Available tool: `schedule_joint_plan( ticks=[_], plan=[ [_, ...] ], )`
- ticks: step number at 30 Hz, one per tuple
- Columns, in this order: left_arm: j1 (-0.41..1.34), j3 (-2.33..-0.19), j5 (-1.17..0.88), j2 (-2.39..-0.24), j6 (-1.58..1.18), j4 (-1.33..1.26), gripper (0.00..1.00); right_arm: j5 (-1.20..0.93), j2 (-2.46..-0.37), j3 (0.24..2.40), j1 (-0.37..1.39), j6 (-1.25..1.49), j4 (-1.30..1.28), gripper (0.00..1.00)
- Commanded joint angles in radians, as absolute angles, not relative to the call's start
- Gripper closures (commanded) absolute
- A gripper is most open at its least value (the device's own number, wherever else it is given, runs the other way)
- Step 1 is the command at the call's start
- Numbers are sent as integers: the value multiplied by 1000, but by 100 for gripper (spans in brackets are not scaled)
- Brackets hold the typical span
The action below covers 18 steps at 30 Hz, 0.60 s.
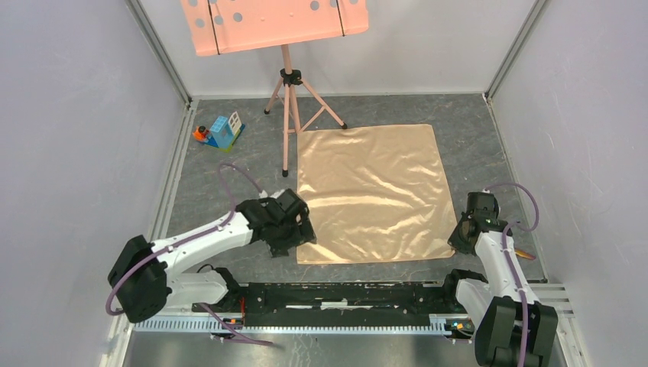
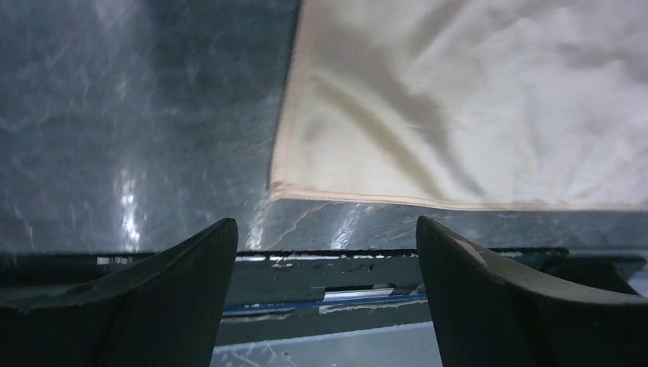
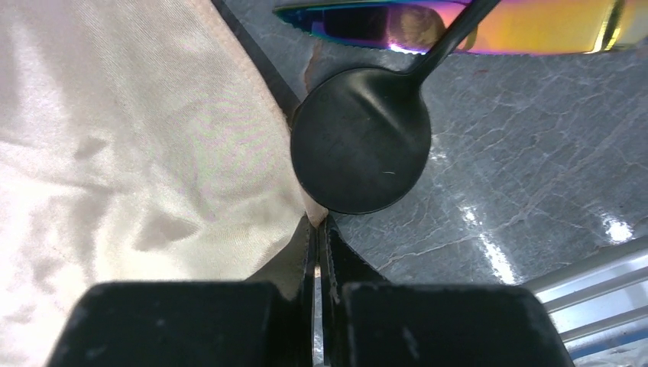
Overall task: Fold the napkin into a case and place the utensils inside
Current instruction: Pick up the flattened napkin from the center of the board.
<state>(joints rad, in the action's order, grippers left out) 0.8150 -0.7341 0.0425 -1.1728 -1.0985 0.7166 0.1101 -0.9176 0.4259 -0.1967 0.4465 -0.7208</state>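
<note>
The napkin's loose near corner (image 1: 300, 261) (image 2: 280, 188) lies flat below the fingers of my left gripper, so the gripper will go down onto it next with open fingers and close on it.
The napkin (image 1: 370, 195) lies spread flat and lightly creased on the grey table. My left gripper (image 1: 296, 238) hovers at its near-left corner; in the left wrist view the gripper (image 2: 325, 233) is open and empty, the napkin (image 2: 474, 99) and its corner just beyond the fingertips. My right gripper (image 1: 461, 238) is at the near-right corner; in the right wrist view the gripper (image 3: 317, 223) is shut, pinching the tip of the napkin (image 3: 137, 153). The utensils lie right beside it: a black spoon with a round head (image 3: 359, 138) and an iridescent gold knife (image 3: 458, 27). No case is formed.
A music stand with a salmon perforated tray (image 1: 275, 23) stands on a tripod (image 1: 286, 115) at the napkin's far-left corner. A toy block house (image 1: 221, 131) sits far left. A black rail (image 1: 344, 298) runs along the near edge. Walls close in on both sides.
</note>
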Motion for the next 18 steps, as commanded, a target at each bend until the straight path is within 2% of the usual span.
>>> schedule_joint_plan(
  ticks=[1, 3, 6, 7, 13, 18],
  plan=[
    [912, -800, 158, -1259, -1543, 953, 10, 192, -870, 392, -176, 491, -684, 100],
    [920, -796, 137, -1310, -1621, 957, 18, 171, -856, 366, -173, 498, -648, 100],
    [920, -792, 122, -1355, -1706, 957, 39, 150, -868, 363, -173, 500, -630, 100],
    [920, -795, 123, -1361, -1732, 956, 42, 145, -873, 367, -172, 492, -627, 100],
    [920, -859, 125, -1425, -1797, 991, 43, 144, -892, 366, -143, 483, -607, 100],
    [923, -884, 87, -1488, -1802, 981, 40, 132, -896, 354, -138, 478, -595, 100]
  ],
)
